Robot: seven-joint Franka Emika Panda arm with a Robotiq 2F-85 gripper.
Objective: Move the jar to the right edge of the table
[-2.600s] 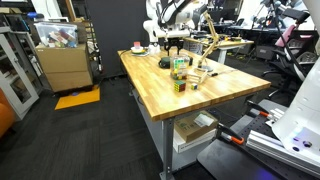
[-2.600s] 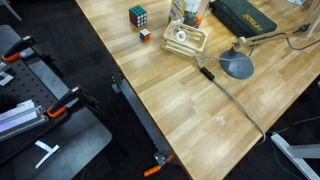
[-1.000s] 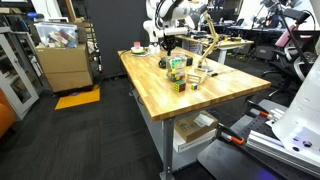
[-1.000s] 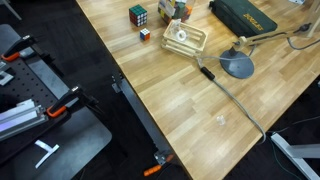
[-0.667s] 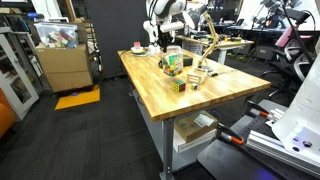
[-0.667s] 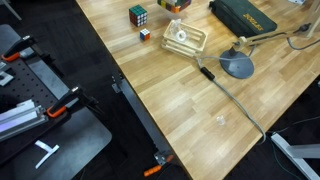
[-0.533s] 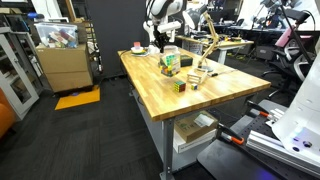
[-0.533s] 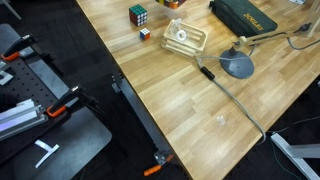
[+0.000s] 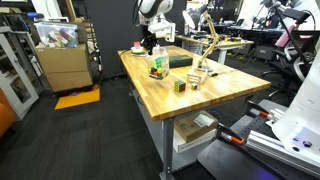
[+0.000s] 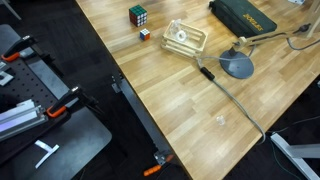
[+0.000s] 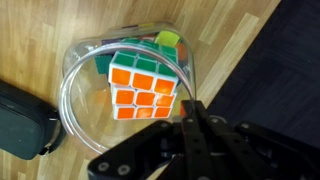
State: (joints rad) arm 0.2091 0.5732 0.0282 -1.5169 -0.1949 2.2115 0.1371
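Note:
Bare wood lies between the multicoloured cube and the table's open-floor edge, so my gripper will next carry the jar [image 9: 157, 68] along that edge toward the cube, lower and open.
The jar [image 9: 157, 68] is clear with green at the top and stands low over the table [image 9: 205, 95] near its edge that faces the open floor, as an exterior view shows. My gripper [image 9: 153, 54] holds it from above. In the wrist view the jar [image 11: 90, 60] holds a cube with an orange face, and my gripper [image 11: 191, 108] is shut on the jar's thin clear wall. The jar's base is clear of the wood. The jar lies outside the exterior view that looks down on the table [image 10: 170, 95].
A multicoloured cube [image 9: 181, 84] [image 10: 138, 14] sits on the wood with a tiny cube [image 10: 145, 34] beside it. Close by are a wooden crate [image 10: 184, 38], a lamp base [image 10: 238, 66] with its cable, and a dark case [image 10: 245, 15]. A dark flat thing [image 11: 20, 120] lies beside the jar.
My gripper has carried the jar away from the multicoloured cube and sideways across the table towards its edge. The jar has left the overhead exterior view.

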